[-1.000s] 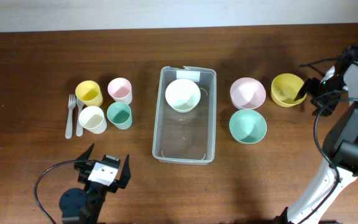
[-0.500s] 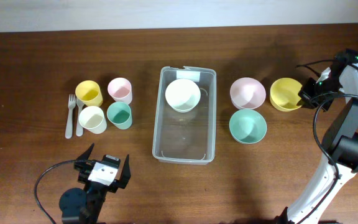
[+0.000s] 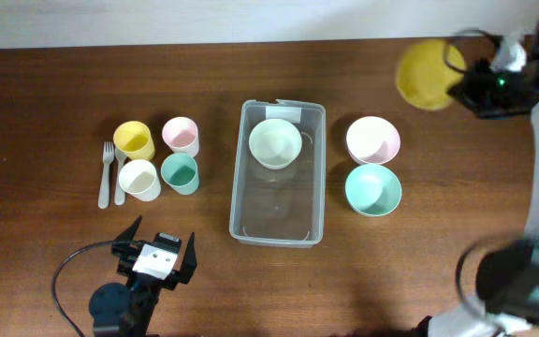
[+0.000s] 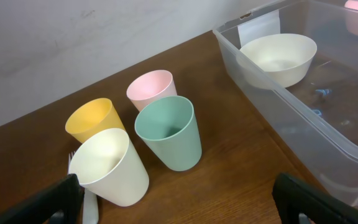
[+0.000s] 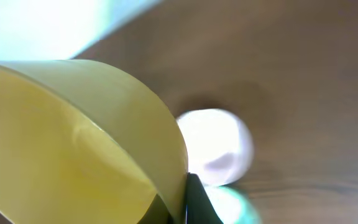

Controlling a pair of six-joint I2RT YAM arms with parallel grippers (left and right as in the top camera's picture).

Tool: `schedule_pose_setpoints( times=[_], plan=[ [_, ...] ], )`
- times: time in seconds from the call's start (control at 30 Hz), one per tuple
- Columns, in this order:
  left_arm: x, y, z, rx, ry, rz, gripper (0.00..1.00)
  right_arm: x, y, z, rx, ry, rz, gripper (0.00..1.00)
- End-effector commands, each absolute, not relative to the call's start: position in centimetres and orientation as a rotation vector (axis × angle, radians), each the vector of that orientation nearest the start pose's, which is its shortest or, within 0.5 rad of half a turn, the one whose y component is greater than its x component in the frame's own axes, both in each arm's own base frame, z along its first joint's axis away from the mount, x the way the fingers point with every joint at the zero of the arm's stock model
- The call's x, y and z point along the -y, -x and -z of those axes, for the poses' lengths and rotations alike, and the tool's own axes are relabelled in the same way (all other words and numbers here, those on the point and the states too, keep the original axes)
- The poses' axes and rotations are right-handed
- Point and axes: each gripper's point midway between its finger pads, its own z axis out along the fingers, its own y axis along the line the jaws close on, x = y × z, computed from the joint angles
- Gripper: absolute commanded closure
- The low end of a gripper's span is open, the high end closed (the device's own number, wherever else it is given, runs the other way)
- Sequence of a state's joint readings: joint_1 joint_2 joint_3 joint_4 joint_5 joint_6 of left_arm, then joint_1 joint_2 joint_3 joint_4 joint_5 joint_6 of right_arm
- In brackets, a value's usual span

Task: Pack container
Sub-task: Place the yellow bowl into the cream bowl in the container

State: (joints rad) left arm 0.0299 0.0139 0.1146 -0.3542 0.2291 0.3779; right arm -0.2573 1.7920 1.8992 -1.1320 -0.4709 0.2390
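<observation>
The right gripper swings to the left in the overhead view next and lowers the yellow bowl into the cream bowl (image 3: 275, 142), which stands empty in the container.
The clear container (image 3: 235, 192) stands mid-table with a cream bowl (image 3: 275, 142) in its far end; the left wrist view shows the container (image 4: 303, 121) and that bowl (image 4: 278, 57) at the right. My right gripper (image 3: 458, 86) is shut on the rim of a yellow bowl (image 3: 424, 73), lifted and tilted above the table's far right. In the right wrist view the yellow bowl (image 5: 61, 143) fills the left, its rim pinched in the right gripper (image 5: 186, 196). My left gripper (image 3: 164, 236) stands open near the front left, nothing between its fingers (image 4: 48, 202).
A pink bowl (image 3: 372, 139) and a teal bowl (image 3: 372, 189) sit right of the container. Left of it stand yellow (image 3: 134, 139), pink (image 3: 181, 135), cream (image 3: 139, 178) and teal (image 3: 180, 173) cups, with a fork (image 3: 107, 173) and spoon (image 3: 119, 178) beside them.
My right gripper closed on the yellow bowl's rim and lifted it off the table, up and toward the far edge. The left arm has not moved.
</observation>
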Motion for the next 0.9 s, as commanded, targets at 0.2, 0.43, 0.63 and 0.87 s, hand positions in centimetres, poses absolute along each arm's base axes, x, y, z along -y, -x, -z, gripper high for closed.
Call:
schedule_pose_setpoints(
  times=[0.2,0.43,0.63,0.87],
  plan=[
    [3.5,-22.8,-14.0,-1.750,-0.474,-0.061,0.00,-16.2,-41.7,-23.4,-2.678,0.142,-0.597,0.96],
    [3.5,-22.8,-14.0,-1.751,-0.474,-0.061,0.00,-20.3,-43.8,-14.0,-2.812,0.215,-0.391,0.96],
    [3.5,-22.8,-14.0,-1.751,-0.474,-0.061,0.00,-20.0,-45.1,-7.9,-2.912,0.157,-0.384,0.96],
    [3.5,-22.8,-14.0,-1.751,-0.474,-0.061,0.00,-21.4,-44.4,-9.8,-2.871,0.307,-0.547,0.47]
  ],
)
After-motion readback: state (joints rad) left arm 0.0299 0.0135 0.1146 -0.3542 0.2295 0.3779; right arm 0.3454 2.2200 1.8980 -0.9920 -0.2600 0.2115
